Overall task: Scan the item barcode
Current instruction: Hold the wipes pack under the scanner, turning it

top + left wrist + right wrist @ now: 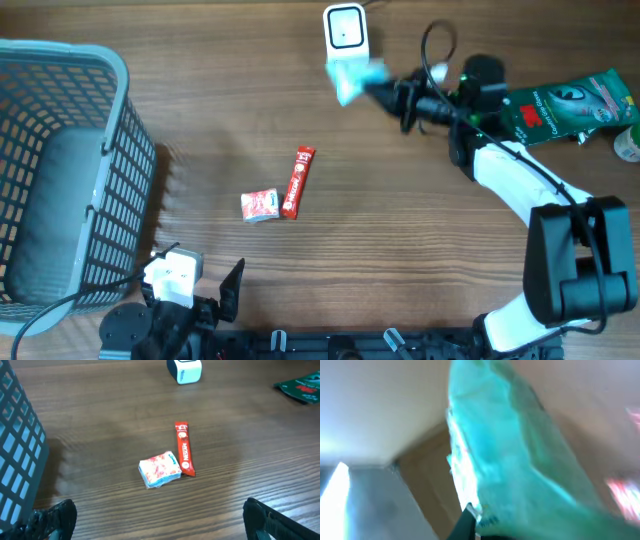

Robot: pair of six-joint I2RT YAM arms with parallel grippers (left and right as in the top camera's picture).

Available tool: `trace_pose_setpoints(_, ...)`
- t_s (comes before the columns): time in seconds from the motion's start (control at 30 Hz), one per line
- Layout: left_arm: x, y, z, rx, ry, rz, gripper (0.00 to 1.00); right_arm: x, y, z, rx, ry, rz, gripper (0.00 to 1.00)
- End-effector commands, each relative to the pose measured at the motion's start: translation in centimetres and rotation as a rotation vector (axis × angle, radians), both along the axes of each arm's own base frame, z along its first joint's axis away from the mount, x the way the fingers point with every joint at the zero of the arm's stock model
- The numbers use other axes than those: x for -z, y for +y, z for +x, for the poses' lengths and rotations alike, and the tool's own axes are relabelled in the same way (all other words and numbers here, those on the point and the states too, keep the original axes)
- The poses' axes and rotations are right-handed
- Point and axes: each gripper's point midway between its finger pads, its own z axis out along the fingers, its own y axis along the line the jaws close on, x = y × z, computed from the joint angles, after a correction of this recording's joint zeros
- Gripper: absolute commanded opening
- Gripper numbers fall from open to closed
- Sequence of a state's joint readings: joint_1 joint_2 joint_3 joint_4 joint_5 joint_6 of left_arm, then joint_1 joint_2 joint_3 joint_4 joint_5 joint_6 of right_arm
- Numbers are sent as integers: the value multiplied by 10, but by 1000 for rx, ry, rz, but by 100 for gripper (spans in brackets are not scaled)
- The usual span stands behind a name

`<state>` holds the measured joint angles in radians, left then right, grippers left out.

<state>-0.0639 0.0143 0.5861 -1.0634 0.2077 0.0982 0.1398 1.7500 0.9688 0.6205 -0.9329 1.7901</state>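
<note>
I will next move my right gripper outward to the scanner, then lower it and let go of the packet there, because the tabletop beside the scanner is bare and my right gripper is still short of it.
The item, a light teal packet (358, 78), hangs just below the white scanner (345, 28) at the table's far edge. My right gripper (378, 90) is shut on the packet and reaches in from the right. In the right wrist view the packet (520, 460) is blurred and fills most of the picture, with one dark fingertip (465, 522) at its lower edge. My left gripper (160, 522) stands open low at the near left with nothing between its fingers (55, 517). The scanner (184, 370) also shows at the top of the left wrist view.
A red stick sachet (298, 182) and a small white-and-red packet (260, 205) lie side by side mid-table. A grey mesh basket (60, 170) stands at the left edge. A green bag (570, 105) lies at the far right, behind the right arm.
</note>
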Motion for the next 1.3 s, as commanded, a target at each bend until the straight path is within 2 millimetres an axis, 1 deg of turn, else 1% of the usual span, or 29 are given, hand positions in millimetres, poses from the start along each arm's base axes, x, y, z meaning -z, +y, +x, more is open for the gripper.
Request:
trace_pose_setpoints(0.0, -1, -2, -1, 7, -5, -14, 100, -19, -31, 45, 290, -267, -147, 5)
trace_pose_setpoints(0.03, -1, -2, -1, 6, -5, -14, 100, -7, -40, 53, 366, -194, -164, 5)
trace_pose_setpoints(0.07, -1, -2, -1, 6, -5, -14, 100, 2, -45, 56, 409, -141, -176, 4)
trace_pose_setpoints(0.13, -1, -2, -1, 6, -5, -14, 100, 17, -53, 61, 485, -81, -212, 5)
trace_pose_setpoints(0.17, -1, -2, -1, 6, -5, -14, 100, 25, -60, 65, 565, -54, -251, 5)
trace_pose_setpoints(0.3, -1, -2, -1, 6, -5, -14, 100, 28, -68, 72, 790, -58, -331, 5)
trace_pose_setpoints(0.37, -1, -2, -1, 6, -5, -14, 100, 32, -62, 72, 825, -39, -326, 5)
trace_pose_setpoints(0.43, -1, -2, -1, 6, -5, -14, 100, 41, -52, 81, 815, -20, -319, 5)
trace_pose_setpoints(0.53, -1, -2, -1, 6, -5, -14, 100, 54, -40, 107, 799, -24, -336, 5)
trace_pose_setpoints(0.57, -1, -2, -1, 6, -5, -14, 100, 56, -36, 116, 788, -40, -349, 5)
trace_pose_setpoints(0.67, -1, -2, -1, 6, -5, -14, 100, 59, -18, 151, 740, -84, -402, 5)
trace_pose_setpoints(0.77, -1, -2, -1, 6, -5, -14, 100, 68, -8, 171, 730, -70, -415, 5)
trace_pose_setpoints(0.83, -1, -2, -1, 6, -5, -14, 100, 72, -5, 179, 739, -73, -416, 5)
trace_pose_setpoints(0.93, -1, -2, -1, 6, -5, -14, 100, 83, -7, 180, 752, -60, -433, 5)
trace_pose_setpoints(1.03, -1, -2, -1, 6, -5, -14, 100, 81, -6, 181, 731, -109, -483, 5)
trace_pose_setpoints(1.13, -1, -2, -1, 7, -5, -14, 100, 78, -4, 178, 653, -163, -543, 5)
trace_pose_setpoints(1.17, -1, -2, -1, 6, -5, -14, 100, 81, -7, 175, 630, -137, -555, 5)
trace_pose_setpoints(1.2, -1, -2, -1, 6, -5, -14, 100, 89, -14, 168, 593, -82, -594, 5)
trace_pose_setpoints(1.23, -1, -2, -1, 6, -5, -14, 100, 96, -22, 160, 563, -34, -638, 8)
trace_pose_setpoints(1.27, -1, -2, -1, 6, -5, -14, 100, 100, -28, 152, 515, -34, -703, 22)
